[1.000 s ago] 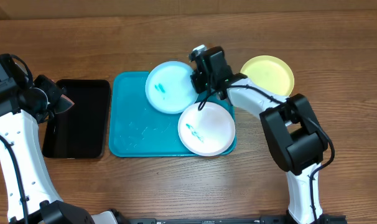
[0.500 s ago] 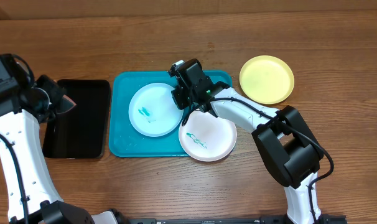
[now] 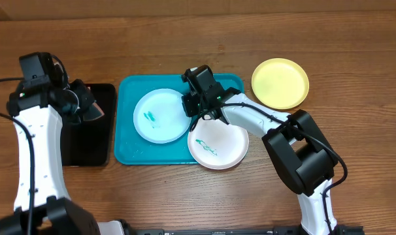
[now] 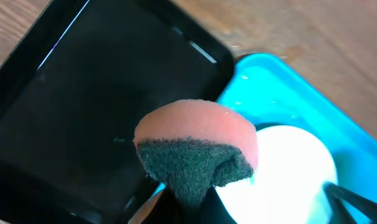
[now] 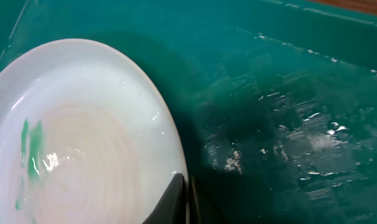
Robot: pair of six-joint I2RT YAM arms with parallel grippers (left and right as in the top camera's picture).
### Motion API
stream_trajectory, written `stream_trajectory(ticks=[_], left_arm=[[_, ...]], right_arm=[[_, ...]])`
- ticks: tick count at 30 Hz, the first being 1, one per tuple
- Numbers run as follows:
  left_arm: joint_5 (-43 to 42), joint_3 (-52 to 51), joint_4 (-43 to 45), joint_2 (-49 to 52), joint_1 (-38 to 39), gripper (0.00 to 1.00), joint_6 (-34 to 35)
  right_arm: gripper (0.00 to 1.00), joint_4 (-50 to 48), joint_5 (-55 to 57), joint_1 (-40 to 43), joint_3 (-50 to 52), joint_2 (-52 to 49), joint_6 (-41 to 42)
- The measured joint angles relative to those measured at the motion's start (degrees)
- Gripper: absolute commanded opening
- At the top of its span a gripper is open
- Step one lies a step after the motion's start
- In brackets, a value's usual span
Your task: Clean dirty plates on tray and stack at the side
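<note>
The left gripper lowers down into the black tray and releases the sponge [image 4: 198, 146] there next, since the sponge still hangs above that tray's empty bottom.
The pale cyan plate [image 3: 160, 115] lies on the turquoise tray [image 3: 129, 149] with a teal smear on its left part. My right gripper [image 3: 193, 109] is shut on its right rim; the right wrist view shows the rim pinched between the fingers [image 5: 184, 198] and the plate [image 5: 76, 143]. The white plate [image 3: 219, 145] with a teal smear lies at the tray's front right, slightly over its edge. The yellow-green plate [image 3: 280, 82] sits on the table at the back right. My left gripper [image 3: 87, 108] is shut on a pink and dark green sponge [image 4: 198, 146] over the black tray.
A smaller black tray [image 3: 85, 140] lies left of the turquoise tray; it fills the left of the left wrist view [image 4: 70, 106]. Water drops shine on the turquoise tray floor [image 5: 300, 137]. Bare wooden table lies behind and in front.
My right gripper dragged the pale cyan plate left and forward on the tray. My left arm moved right, bringing the sponge over the black tray's right side.
</note>
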State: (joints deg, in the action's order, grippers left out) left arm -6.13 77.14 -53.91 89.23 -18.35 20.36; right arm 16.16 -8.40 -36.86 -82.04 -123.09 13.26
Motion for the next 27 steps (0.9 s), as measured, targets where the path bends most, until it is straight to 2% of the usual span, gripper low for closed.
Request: stream_trajectory(ticks=[4,6,16,22,24,27], left_arm=[[2.0,-0.1,1.4,2.6,0.0,0.04,0.0],[3.2,-0.1,2.2,4.3,0.0,0.04,0.0],[12.3,-0.2,5.8,15.0,0.0,0.04,0.0],[14.8,-0.2,8.6,20.8,0.0,0.06,0.0],[15.1,-0.2,9.0,22.9,0.0,0.15,-0.2],[15.6,-0.2,9.4,25.1,0.0,0.19,-0.9]], right_arm=[[0.05,0.1,0.1,-0.4,0.0,-0.1,0.1],[0.08,0.1,0.7,-0.7,0.0,-0.1,0.2],[0.08,0.3,1.4,-0.8,0.1,-0.1,0.2],[0.09,0.1,1.4,-0.8,0.1,-0.1,0.2],[0.14,-0.1,1.4,-0.8,0.1,-0.1,0.3],[0.29,-0.7,1.4,-0.8,0.1,-0.1,0.4]])
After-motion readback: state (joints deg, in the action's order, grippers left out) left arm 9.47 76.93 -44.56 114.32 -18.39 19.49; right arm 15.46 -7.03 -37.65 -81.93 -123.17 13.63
